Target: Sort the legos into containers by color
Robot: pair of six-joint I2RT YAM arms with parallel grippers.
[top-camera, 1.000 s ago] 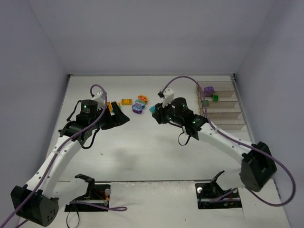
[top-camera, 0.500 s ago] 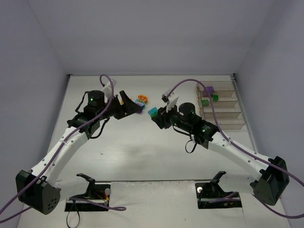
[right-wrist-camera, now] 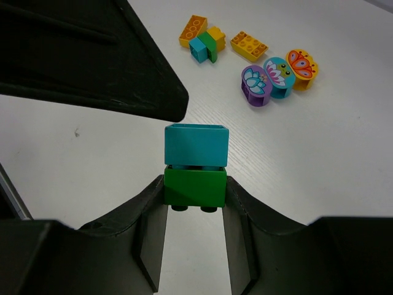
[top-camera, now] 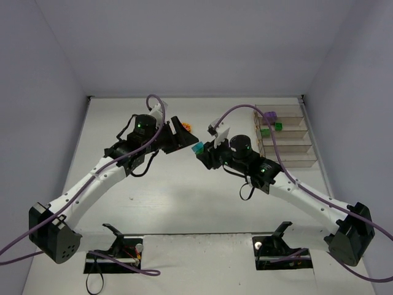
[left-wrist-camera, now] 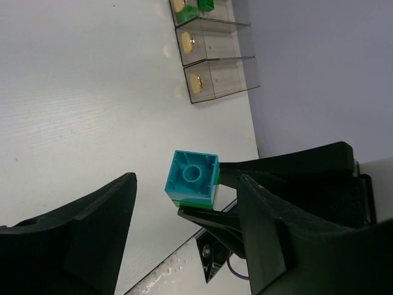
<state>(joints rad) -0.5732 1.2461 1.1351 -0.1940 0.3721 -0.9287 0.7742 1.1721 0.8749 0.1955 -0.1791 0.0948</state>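
My right gripper moves outward and to its right in the top view, over the bin with green bricks, and releases the matching green brick next.
My right gripper point(right-wrist-camera: 194, 192) is shut on a green brick point(right-wrist-camera: 194, 185) with a teal brick point(right-wrist-camera: 196, 145) stacked on its far side, held above the table. In the top view the right gripper point(top-camera: 202, 150) and teal brick point(top-camera: 198, 147) are mid-table. My left gripper point(top-camera: 182, 136) is open; in its own view the left gripper point(left-wrist-camera: 187, 182) has the teal brick point(left-wrist-camera: 192, 178) between its spread jaws, not touching. Loose legos lie beyond: orange point(right-wrist-camera: 249, 44), a teal-green-yellow cluster point(right-wrist-camera: 206, 44), rounded purple point(right-wrist-camera: 254, 86), teal point(right-wrist-camera: 279, 77) and orange point(right-wrist-camera: 301, 66). The containers point(top-camera: 285, 136) stand at the right.
The far bins hold a purple brick point(top-camera: 268, 117) and green bricks point(top-camera: 265, 131). The near bins point(left-wrist-camera: 215, 55) show in the left wrist view. One left finger point(right-wrist-camera: 92, 55) fills the upper left of the right wrist view. Walls close in the table on three sides.
My left arm has swung right and forward until its open jaws bracket the teal brick. My right gripper has shifted slightly nearer, still holding the stacked bricks.
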